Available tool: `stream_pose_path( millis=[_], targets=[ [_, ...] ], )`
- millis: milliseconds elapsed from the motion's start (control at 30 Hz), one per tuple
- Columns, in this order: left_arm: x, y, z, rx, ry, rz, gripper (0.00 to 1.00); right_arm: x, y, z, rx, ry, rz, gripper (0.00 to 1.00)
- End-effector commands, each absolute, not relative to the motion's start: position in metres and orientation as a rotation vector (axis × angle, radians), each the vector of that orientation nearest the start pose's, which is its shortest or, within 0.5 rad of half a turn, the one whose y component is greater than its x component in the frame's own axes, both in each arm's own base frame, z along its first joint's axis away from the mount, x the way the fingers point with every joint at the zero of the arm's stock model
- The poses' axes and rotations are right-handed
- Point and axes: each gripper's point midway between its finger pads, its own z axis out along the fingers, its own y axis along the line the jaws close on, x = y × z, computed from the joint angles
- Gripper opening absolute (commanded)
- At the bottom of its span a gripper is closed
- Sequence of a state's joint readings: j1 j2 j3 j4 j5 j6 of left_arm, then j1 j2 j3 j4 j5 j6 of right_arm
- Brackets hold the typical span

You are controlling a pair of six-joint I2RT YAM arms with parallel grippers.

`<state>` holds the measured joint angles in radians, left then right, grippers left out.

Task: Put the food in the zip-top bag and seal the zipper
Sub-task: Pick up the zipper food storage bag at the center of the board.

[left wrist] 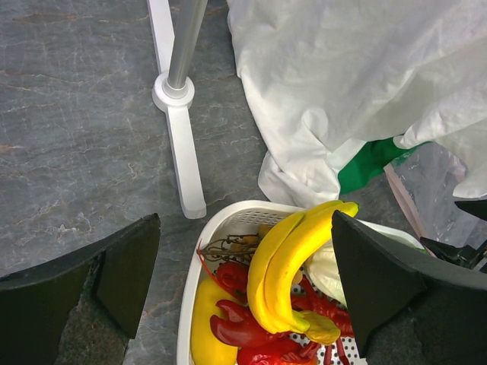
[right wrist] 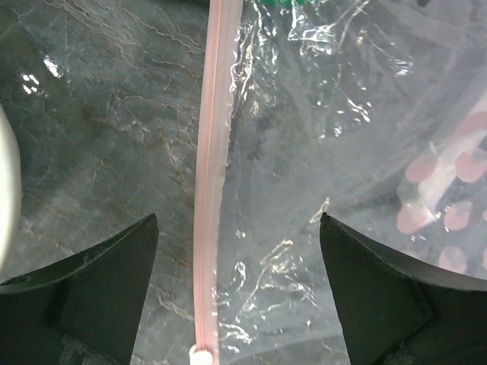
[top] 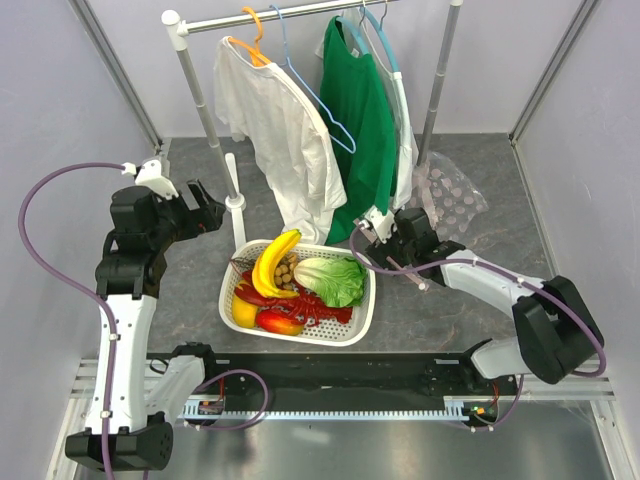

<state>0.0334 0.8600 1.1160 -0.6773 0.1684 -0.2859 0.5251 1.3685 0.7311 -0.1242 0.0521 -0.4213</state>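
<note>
My right gripper goes down past the white slider (right wrist: 199, 356) next and closes on the bag's mouth edge (right wrist: 208, 255).
The food lies in a white basket (top: 232, 285): a yellow banana (top: 272, 265) on top, longan (top: 287, 270), green lettuce (top: 332, 280), red lobster (top: 318, 312), mango (top: 280, 322) and lemon (top: 243, 312). My left gripper (top: 205, 212) is open and empty above the basket's far left; its view shows the banana (left wrist: 285, 266) and lobster (left wrist: 243, 327) between its fingers. The clear zip-top bag (top: 450, 195) lies flat at the back right. My right gripper (right wrist: 238, 220) is open just above it, over the pink zipper (right wrist: 209, 190) and its white slider (right wrist: 199, 356).
A clothes rack stands behind the basket, with a white shirt (top: 275, 140) and a green shirt (top: 360, 110) hanging down to the table. Its white foot and pole (left wrist: 176, 91) are just behind the basket's left end. Enclosure walls stand on both sides.
</note>
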Motion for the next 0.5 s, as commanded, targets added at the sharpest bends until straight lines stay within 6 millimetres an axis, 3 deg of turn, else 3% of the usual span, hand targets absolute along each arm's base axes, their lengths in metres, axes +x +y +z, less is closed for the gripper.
stream_pose_path(
  millis=[0, 267, 467],
  targets=[
    [0.285, -0.033, 0.303, -0.238, 1.956, -0.361, 1.00, 0.334, 0.168, 0.076, -1.001, 2.038, 0.012, 0.92],
    [0.285, -0.033, 0.296, -0.241, 1.969, -0.359, 1.00, 0.346, 0.168, 0.067, -1.026, 2.016, -0.048, 0.86],
    [0.285, -0.032, 0.294, -0.238, 1.967, -0.350, 1.00, 0.345, 0.164, 0.053, -1.046, 2.052, -0.073, 0.61]
  ],
)
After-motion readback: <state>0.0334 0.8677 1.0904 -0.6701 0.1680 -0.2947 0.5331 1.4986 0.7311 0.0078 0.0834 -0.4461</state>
